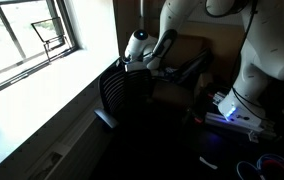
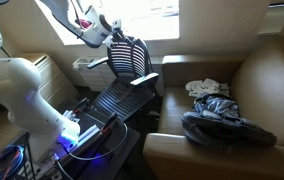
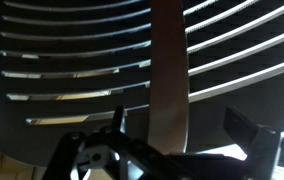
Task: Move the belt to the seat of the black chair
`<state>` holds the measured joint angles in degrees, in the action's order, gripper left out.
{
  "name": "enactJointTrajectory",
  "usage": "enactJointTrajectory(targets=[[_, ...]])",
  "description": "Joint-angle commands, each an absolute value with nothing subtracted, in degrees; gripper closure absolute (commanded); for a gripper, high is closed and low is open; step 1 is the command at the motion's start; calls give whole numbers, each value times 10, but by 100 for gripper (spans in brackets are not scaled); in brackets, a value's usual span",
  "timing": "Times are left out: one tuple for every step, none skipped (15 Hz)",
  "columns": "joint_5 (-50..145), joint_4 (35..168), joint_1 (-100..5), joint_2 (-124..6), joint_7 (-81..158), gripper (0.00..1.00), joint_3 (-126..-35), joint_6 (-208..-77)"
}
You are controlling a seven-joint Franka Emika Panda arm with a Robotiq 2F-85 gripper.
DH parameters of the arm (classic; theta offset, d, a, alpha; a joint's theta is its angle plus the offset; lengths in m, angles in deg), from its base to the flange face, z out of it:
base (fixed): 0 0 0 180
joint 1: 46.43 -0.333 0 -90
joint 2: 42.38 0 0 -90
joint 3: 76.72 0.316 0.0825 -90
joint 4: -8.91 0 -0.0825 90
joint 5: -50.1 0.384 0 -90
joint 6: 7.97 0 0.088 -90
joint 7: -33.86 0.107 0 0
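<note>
My gripper needs to stay at the chair (image 3: 62, 60) back's top edge and close its fingers around the brown belt next, because one open finger is on each side of the belt.
The belt (image 3: 167, 60) is a brown strap hanging straight down over the ribbed back of the black chair (image 3: 62, 60). In the wrist view my gripper (image 3: 185, 128) is open, with one finger on each side of the belt; the belt lies nearer one finger and is not clamped. In both exterior views the gripper (image 1: 138, 60) (image 2: 115, 36) sits at the top edge of the black chair's back (image 1: 122, 95) (image 2: 132, 58). The dark seat (image 2: 122, 100) lies below. The belt is too small to make out in the exterior views.
A brown sofa (image 2: 252, 80) with a heap of clothes (image 2: 217, 118) stands beside the chair. A window with a sill (image 1: 32, 45) is behind the chair. The robot's base with a blue light and cables (image 2: 77, 135) stands close to the seat.
</note>
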<state>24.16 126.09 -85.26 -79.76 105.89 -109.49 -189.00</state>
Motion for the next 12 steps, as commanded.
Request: enactJointTrajectory(targets=[[336,1226,-844,-866,1028,0,-1112,-1913],[343,1252,-866,-831,1005,0,-1118,-1903],[374,1247,-862,-844,987,0,-1116,-1906],[389,1245,-861,-850,979,0,-1115,-1910],[393,1246,-863,-852,979,0,-1115,-1910],[405,1249,-838,-841,959,25,-1083,-1910],[428,1250,-823,-834,931,27,-1061,-1907],[450,1250,-817,-833,911,33,-1049,-1904],[471,1249,-810,-832,894,42,-1036,-1901],[489,1247,-802,-833,877,48,-1024,-1900],[505,1245,-797,-835,863,56,-1016,-1898],[520,1242,-794,-837,851,62,-1013,-1898]])
